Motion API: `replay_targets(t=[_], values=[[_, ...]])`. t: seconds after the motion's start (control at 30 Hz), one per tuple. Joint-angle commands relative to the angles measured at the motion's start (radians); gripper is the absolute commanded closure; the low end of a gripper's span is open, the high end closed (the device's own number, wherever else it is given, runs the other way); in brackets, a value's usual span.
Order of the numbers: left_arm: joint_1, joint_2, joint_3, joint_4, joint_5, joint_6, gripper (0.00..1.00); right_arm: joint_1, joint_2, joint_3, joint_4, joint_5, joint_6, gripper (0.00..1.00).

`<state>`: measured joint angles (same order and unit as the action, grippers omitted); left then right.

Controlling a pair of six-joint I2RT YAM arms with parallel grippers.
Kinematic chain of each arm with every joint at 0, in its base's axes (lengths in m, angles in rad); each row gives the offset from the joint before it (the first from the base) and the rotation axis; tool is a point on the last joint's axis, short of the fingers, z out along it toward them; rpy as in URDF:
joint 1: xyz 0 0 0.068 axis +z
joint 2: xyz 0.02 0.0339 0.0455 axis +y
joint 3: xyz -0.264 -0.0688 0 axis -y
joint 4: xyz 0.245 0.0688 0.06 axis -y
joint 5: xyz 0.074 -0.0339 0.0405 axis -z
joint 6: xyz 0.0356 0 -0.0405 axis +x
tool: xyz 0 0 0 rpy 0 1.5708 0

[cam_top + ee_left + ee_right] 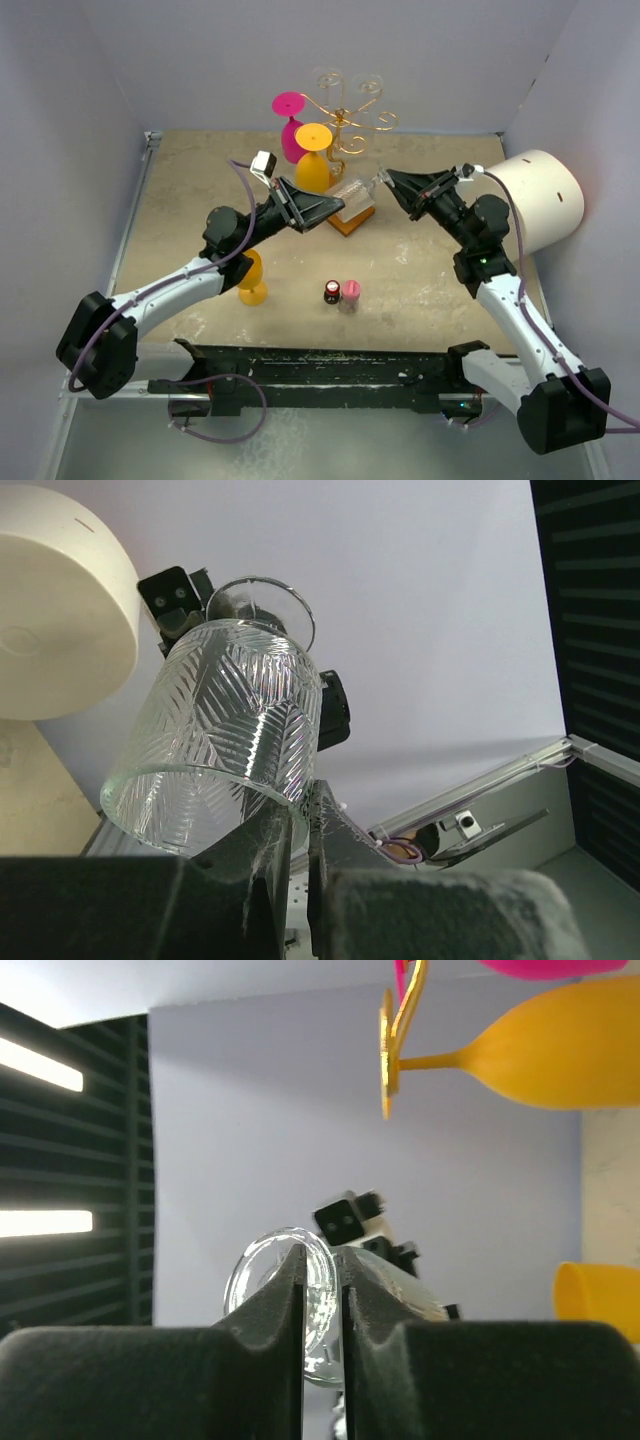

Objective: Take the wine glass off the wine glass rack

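My left gripper moves to the left in the top view next, turning and lowering beside the standing yellow glass, since the clear glass [355, 196] lies sideways.
A clear ribbed wine glass [355, 196] lies sideways in the air between my two grippers, in front of the gold wire rack [347, 108] and above its brown wooden base [352, 223]. My left gripper [335, 207] is shut on the rim of the bowl, as the left wrist view shows [297, 810] on the glass [225, 730]. My right gripper [388, 178] is shut on the glass's round foot [262, 1265], with the pads [290, 1290] pinching it edge-on. A pink glass [290, 125] and a yellow glass [314, 160] hang upside down on the rack.
A second yellow glass [251, 282] stands on the table under my left arm. Two small bottles [341, 293] stand near the front centre. A large white cylinder [537, 200] lies at the right, behind my right arm. Grey walls close in three sides.
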<state>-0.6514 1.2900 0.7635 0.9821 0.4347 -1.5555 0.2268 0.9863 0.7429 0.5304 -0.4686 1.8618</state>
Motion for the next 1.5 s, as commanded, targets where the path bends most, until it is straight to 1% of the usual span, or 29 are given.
replay_targets(t=[0.0,0.1,0.17,0.23,0.37,0.47,0.57,0.67,0.83,0.93,1.0,1.1,1.17,1.23,1.33,1.47], values=[[-0.003,-0.092,0.010,-0.062,-0.019,0.067,1.00,0.013,-0.060,-0.019,-0.067,-0.030,-0.296,0.76],[-0.004,-0.166,-0.025,-0.142,-0.044,0.121,1.00,0.003,-0.084,-0.053,-0.094,-0.010,-0.407,0.57],[-0.003,-0.212,-0.031,-0.210,-0.052,0.154,1.00,-0.004,-0.112,-0.063,-0.151,0.013,-0.488,0.48],[-0.002,-0.259,-0.021,-0.315,-0.056,0.209,1.00,-0.019,-0.137,-0.054,-0.250,0.035,-0.588,0.41],[-0.002,-0.351,0.033,-0.635,-0.091,0.334,1.00,-0.044,-0.182,0.009,-0.462,0.111,-0.778,0.27],[-0.001,-0.414,0.109,-0.900,-0.144,0.448,1.00,-0.049,-0.205,0.069,-0.588,0.179,-0.905,0.18],[-0.002,-0.455,0.231,-1.189,-0.229,0.576,1.00,-0.049,-0.221,0.119,-0.691,0.266,-1.010,0.09],[-0.002,-0.467,0.388,-1.452,-0.349,0.688,1.00,-0.049,-0.224,0.151,-0.770,0.358,-1.093,0.00],[-0.002,-0.417,0.608,-1.823,-0.550,0.869,1.00,-0.048,-0.209,0.198,-0.841,0.464,-1.203,0.00],[-0.002,-0.326,0.750,-2.028,-0.687,0.959,1.00,-0.049,-0.195,0.222,-0.855,0.488,-1.234,0.00],[-0.002,-0.254,0.826,-2.135,-0.753,1.013,1.00,-0.049,-0.185,0.237,-0.860,0.493,-1.245,0.00],[0.001,-0.163,0.860,-2.169,-0.783,1.101,1.00,-0.049,-0.177,0.254,-0.869,0.499,-1.256,0.00],[0.024,-0.114,0.862,-2.166,-0.779,1.141,1.00,-0.048,-0.176,0.255,-0.885,0.513,-1.265,0.00],[0.077,-0.070,0.851,-2.134,-0.727,1.189,1.00,-0.049,-0.182,0.289,-0.901,0.524,-1.275,0.00],[0.201,-0.017,0.825,-2.073,-0.617,1.241,1.00,-0.049,-0.197,0.291,-0.914,0.543,-1.287,0.00],[0.238,0.050,0.796,-2.006,-0.577,1.255,1.00,-0.049,-0.211,0.291,-0.929,0.554,-1.296,0.00]])
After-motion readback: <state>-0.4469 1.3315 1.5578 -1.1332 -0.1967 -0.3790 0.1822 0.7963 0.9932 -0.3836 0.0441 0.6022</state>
